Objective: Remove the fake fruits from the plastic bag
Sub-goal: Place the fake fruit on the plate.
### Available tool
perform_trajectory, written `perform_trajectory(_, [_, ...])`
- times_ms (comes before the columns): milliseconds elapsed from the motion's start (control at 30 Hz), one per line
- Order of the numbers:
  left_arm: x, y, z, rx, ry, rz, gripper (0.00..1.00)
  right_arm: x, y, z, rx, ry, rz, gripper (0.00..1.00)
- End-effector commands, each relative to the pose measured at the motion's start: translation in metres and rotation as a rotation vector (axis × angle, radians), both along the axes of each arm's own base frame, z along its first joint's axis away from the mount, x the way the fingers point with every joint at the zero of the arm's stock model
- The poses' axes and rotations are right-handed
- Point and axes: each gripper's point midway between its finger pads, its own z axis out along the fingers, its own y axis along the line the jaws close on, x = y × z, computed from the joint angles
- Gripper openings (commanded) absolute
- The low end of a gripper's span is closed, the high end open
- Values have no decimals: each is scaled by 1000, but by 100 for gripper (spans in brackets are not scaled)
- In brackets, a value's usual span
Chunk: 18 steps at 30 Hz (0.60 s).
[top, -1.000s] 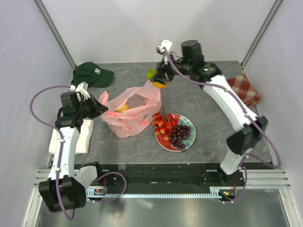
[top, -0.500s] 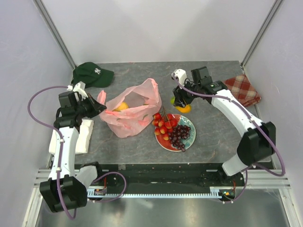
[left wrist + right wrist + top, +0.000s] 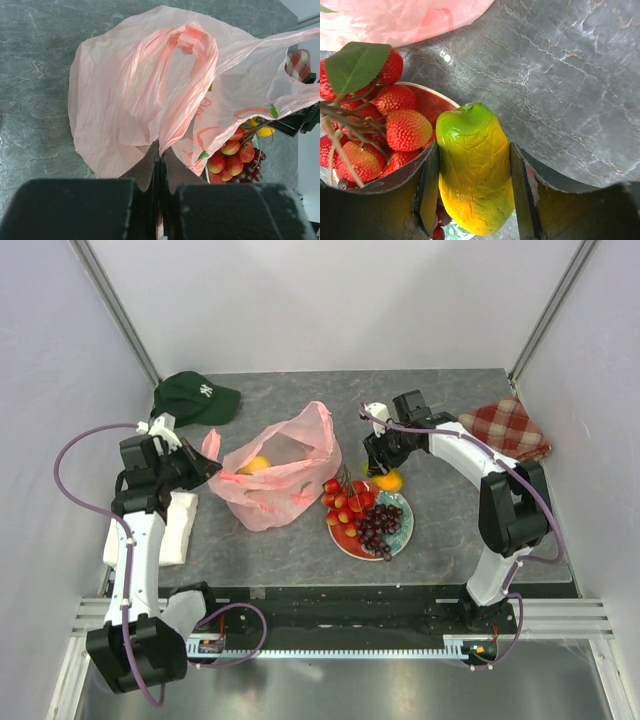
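Observation:
My right gripper needs to bring the fruit back and lower it onto the plate's far part [image 3: 389, 503] [image 3: 438, 111], next to the red berries.
The pink plastic bag [image 3: 285, 480] lies crumpled mid-table, and a yellow fruit [image 3: 256, 465] shows through its open mouth. My left gripper [image 3: 207, 466] is shut on the bag's thin edge; in the left wrist view, film of the plastic bag [image 3: 145, 90] runs into the closed jaws of that gripper [image 3: 161, 148]. My right gripper [image 3: 382, 472] is shut on a green-to-yellow fruit [image 3: 475, 190], which hangs over the far rim of the plate [image 3: 407, 517]. Red berries [image 3: 345, 502] and dark grapes [image 3: 379, 531] lie on that plate.
A dark green cap [image 3: 195, 397] lies at the back left. A red-checked cloth [image 3: 516, 428] sits at the back right. A white block [image 3: 181, 527] rests beside the left arm. The plate stands just right of the bag.
My right gripper has carried the green-yellow fruit from above the bag's far side, forward and down to the plate's rim. The left gripper has kept its hold on the bag.

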Motion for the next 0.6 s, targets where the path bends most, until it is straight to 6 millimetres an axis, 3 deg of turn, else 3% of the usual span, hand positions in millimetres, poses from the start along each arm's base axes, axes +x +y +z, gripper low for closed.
perform_trajectory(0, [2,1,9,-16,-39,13,4,6,8,5,45,0,-25,31])
perform_trajectory(267, [2,1,8,-20,-36,12,4,9,11,-7,58,69,-111,33])
perform_trajectory(567, [2,1,9,-20,-37,13,4,-8,16,-21,90,163,-120,35])
